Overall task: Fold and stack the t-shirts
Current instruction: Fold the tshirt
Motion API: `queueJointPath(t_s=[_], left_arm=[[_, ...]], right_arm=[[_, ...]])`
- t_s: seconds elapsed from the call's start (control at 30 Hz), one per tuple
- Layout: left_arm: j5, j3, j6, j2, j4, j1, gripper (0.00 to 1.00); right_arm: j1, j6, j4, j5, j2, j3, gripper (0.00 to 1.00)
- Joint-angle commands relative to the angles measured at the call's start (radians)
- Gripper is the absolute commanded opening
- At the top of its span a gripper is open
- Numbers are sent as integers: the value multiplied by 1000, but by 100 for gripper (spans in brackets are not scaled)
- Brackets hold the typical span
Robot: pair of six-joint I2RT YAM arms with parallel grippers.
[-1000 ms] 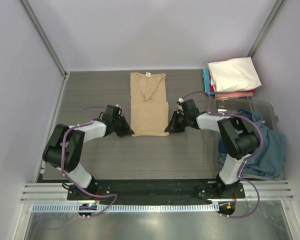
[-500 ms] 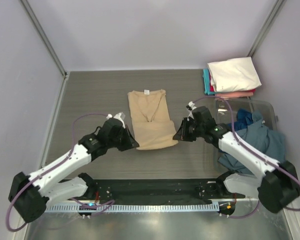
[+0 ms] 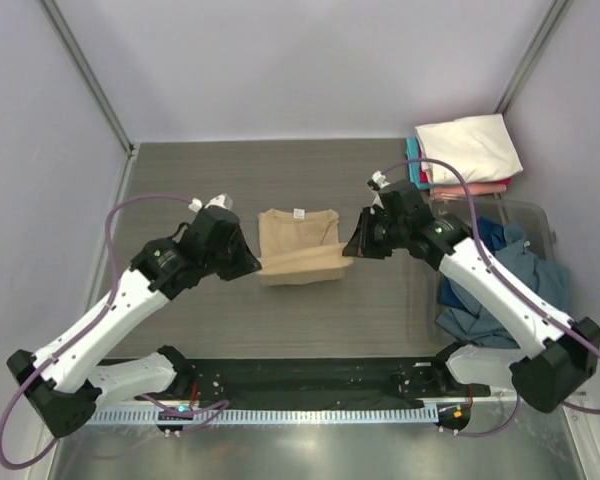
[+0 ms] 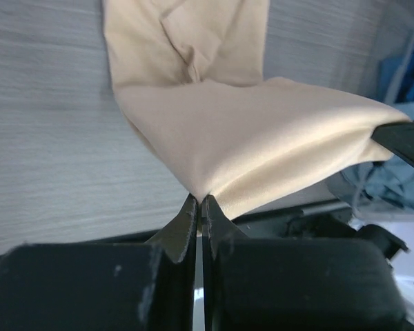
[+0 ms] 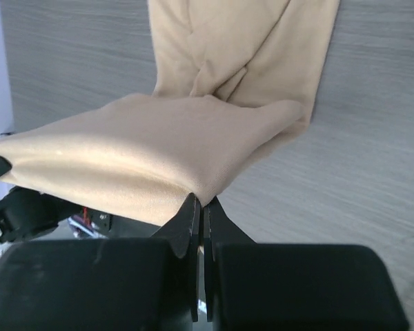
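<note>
I need to carry the t-shirt's pinched corner outward with my right gripper next, over the t-shirt's collar end (image 3: 328, 218), and let it go there. That end lies flat outward of the gripper.
The tan t-shirt (image 3: 298, 245) lies mid-table, collar end flat on the wood, its near end lifted into a fold. My left gripper (image 3: 257, 262) is shut on the fold's left corner; in the left wrist view (image 4: 200, 200) the tan cloth (image 4: 248, 138) stretches away from the tips. My right gripper (image 3: 346, 250) is shut on the right corner; the right wrist view (image 5: 200, 201) shows the cloth (image 5: 152, 158) pinched there. A stack of folded shirts (image 3: 468, 150), cream-white on top over pink, red and teal, sits at the far right corner.
A clear plastic bin (image 3: 540, 225) at the right edge holds crumpled slate-blue and navy shirts (image 3: 530, 290) that spill over its rim. Grey walls enclose the table on three sides. A black rail (image 3: 310, 375) runs along the near edge.
Both grippers have risen and carried the shirt's near end up and toward the collar, so the shirt looks shorter. Both arms have stretched out higher over the table.
</note>
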Motion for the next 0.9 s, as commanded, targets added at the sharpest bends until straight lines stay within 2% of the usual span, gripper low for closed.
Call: queueJointPath(t_s=[0.0,0.17,0.27,0.57,0.87], left_arm=[[-31,44,78,78,-52,72,0],[107,70,152,207,34,257,0],[180,126,187,313,53,322,0],[258,352,289,614,48,414,0],[266,623,372,930,-53,477,0]], right_arm=[[-36,-77,-47,67,92,96,1],[-100,-140,-42,31,256,209,1],[-129,-172,-39,8,328,256,1],[-209,-229,-36,-45,582,446,1],[-248,-247,-36,-97,815,650,1]])
